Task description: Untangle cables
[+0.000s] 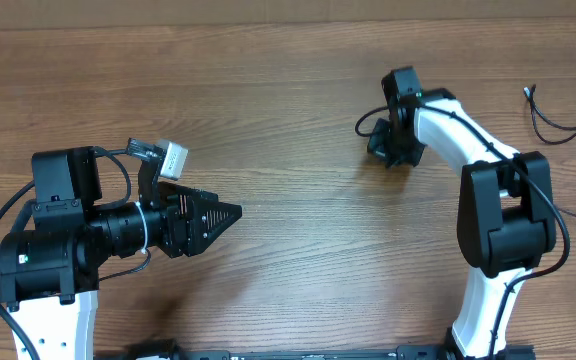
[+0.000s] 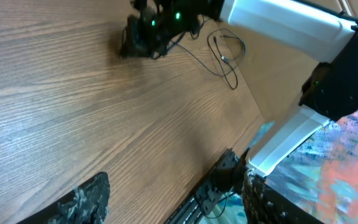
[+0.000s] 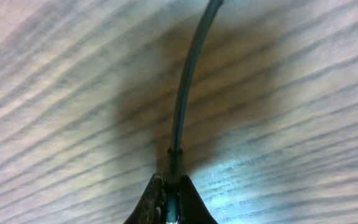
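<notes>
The robot's right gripper will next swing to the right in the overhead view, over the loops there, and let go of the plug end, because more black cable (image 1: 553, 124) lies that way.
My right gripper (image 1: 386, 146) points down at the table, and in the right wrist view its gripper (image 3: 173, 185) is shut on the plug end of a thin black cable (image 3: 188, 87) that runs away over the wood. A short loop of the cable (image 1: 362, 124) shows beside it. More thin black cable (image 1: 553, 124) lies at the far right edge, and in the left wrist view a cable (image 2: 227, 61) loops behind the right gripper (image 2: 143, 32). My left gripper (image 1: 230, 211) hovers at the left, open, with nothing between its fingers (image 2: 82, 200).
The right arm (image 1: 498, 215) stands over the table's right side and the left arm's base (image 1: 53, 235) over the left. A white tag (image 1: 173, 157) sits on the left wrist. Bare wood lies between the two grippers. The table's near edge (image 2: 216, 180) has a black rail.
</notes>
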Available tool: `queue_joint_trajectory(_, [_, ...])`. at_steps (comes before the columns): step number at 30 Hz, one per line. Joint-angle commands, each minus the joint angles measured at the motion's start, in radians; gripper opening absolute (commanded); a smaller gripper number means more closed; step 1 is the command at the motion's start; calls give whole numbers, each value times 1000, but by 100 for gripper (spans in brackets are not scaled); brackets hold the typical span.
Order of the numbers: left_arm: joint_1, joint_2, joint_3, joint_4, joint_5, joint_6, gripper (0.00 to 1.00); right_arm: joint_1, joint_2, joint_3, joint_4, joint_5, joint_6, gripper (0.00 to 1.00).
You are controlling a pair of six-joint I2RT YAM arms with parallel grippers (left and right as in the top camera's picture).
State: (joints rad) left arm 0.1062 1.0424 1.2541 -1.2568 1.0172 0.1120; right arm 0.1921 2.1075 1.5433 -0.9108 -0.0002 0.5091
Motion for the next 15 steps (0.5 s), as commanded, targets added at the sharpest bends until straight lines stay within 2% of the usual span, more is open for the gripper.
queue_joint_trajectory(1, [-3,-11,3,4,0,23,68,-40,-14,205,-37,6,-69,4])
queue_joint_trajectory(8, [-3,-11,3,0,0,23,68,-193,-14,523,-132,92,-98,4])
queue_joint_trajectory(15, [-3,-11,3,14,4,-21,68,-498,-13,571,-115,146,-198,4])
